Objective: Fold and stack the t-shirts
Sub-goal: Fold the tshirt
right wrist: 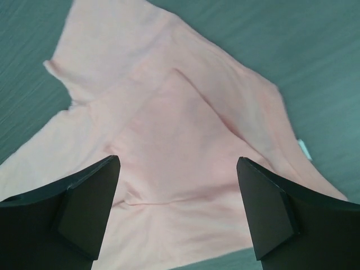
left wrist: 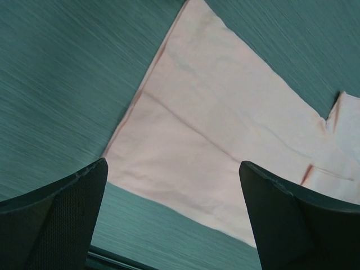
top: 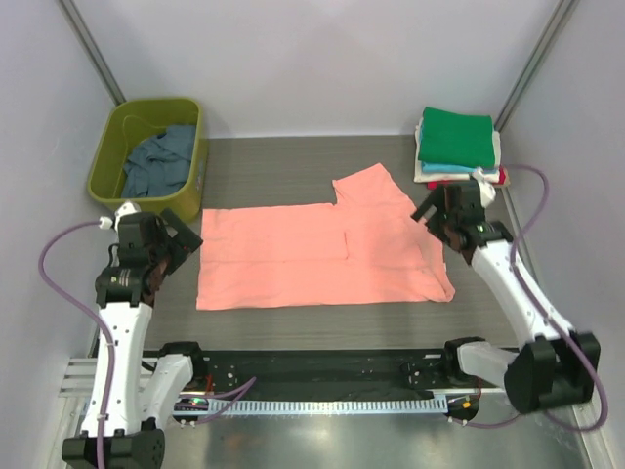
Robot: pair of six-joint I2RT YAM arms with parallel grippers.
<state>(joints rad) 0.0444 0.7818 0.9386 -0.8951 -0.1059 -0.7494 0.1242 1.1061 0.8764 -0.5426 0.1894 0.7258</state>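
Note:
The right gripper moves away from my base and down onto the far tip of the salmon-pink sleeve [top: 377, 170] next.
A salmon-pink t-shirt [top: 312, 256] lies flat and partly folded in the middle of the table, one sleeve sticking out at the far right. It also shows in the left wrist view [left wrist: 225, 129] and the right wrist view [right wrist: 180, 152]. My left gripper [top: 174, 237] is open and empty, just off the shirt's left edge. My right gripper [top: 437, 216] is open and empty, above the shirt's right end. A stack of folded t-shirts [top: 457, 145], green on top, sits at the far right. A slate-blue t-shirt [top: 158, 164] lies crumpled in the tub.
An olive-green plastic tub [top: 195, 147] stands at the far left corner. Grey walls close the table on three sides. A black rail [top: 322, 369] runs along the near edge between the arm bases.

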